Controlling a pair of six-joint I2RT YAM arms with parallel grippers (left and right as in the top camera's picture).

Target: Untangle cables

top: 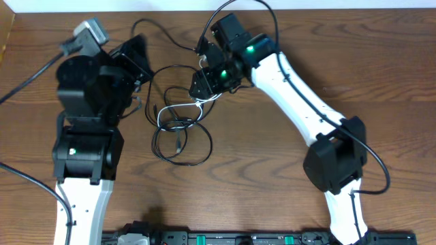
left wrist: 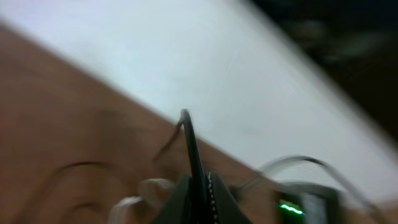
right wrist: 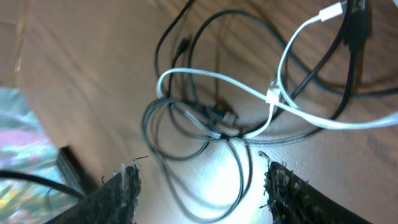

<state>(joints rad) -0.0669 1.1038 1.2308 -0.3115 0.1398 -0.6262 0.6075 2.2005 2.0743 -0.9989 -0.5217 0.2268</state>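
The black cable comes down in my left gripper toward the bare tabletop [top: 138,124] beside the tangle next and is released there, since that spot lies below my gripper.
The cables lie tangled mid-table: black loops [top: 178,146] and a white cable [top: 178,109] threaded through them. My left gripper [top: 139,68] is left of the tangle. In the blurred left wrist view it [left wrist: 202,193] is shut on a thin black cable [left wrist: 189,140] that rises from between the fingers. My right gripper [top: 203,85] hovers over the tangle's top right. In the right wrist view it [right wrist: 202,186] is open and empty, with the white cable [right wrist: 217,81] and black loops [right wrist: 186,143] lying below the fingers.
Thicker black arm wires loop over the right arm and run off the left side [top: 27,75]. A black rail [top: 238,239] lines the front edge. The white wall [left wrist: 186,56] is beyond the far edge.
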